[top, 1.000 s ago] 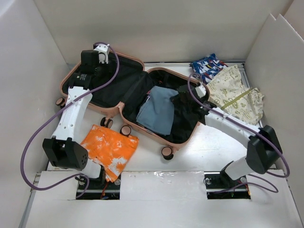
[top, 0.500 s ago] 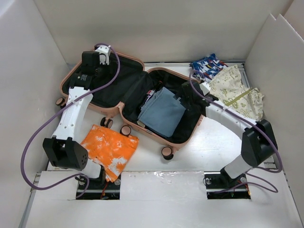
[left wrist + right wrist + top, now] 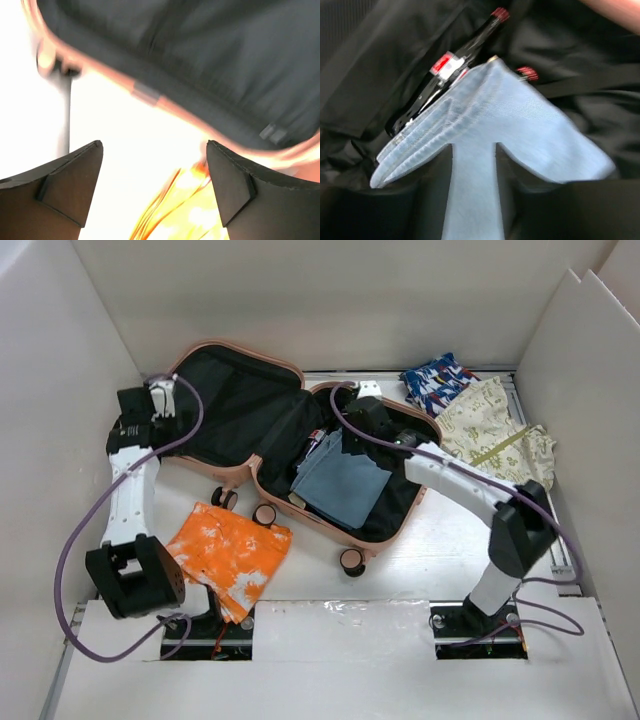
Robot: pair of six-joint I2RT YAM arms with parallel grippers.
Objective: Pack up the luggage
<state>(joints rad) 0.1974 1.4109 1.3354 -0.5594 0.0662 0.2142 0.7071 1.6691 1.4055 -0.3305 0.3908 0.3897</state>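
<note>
I will next move my left gripper back from the luggage's lid and down onto the edge of the orange-and-white cloth by the side, because the cloth is outside the luggage.
The salmon-pink luggage lies open, its black-lined lid on the left and its deeper half on the right. A folded blue denim garment lies in the right half, over a black bottle with a red cap. My right gripper is at the garment's far corner, and its jaws are apart above the denim. My left gripper is open and empty, outside the lid's left rim, above the bare table.
An orange-and-white cloth lies on the table in front of the lid and shows in the left wrist view. A blue patterned cloth and a cream patterned garment lie right of the luggage. White walls enclose the table.
My left gripper has moved out of the lid to its left side. My right gripper has moved left and farther back without the denim garment, which still lies in the right half.
</note>
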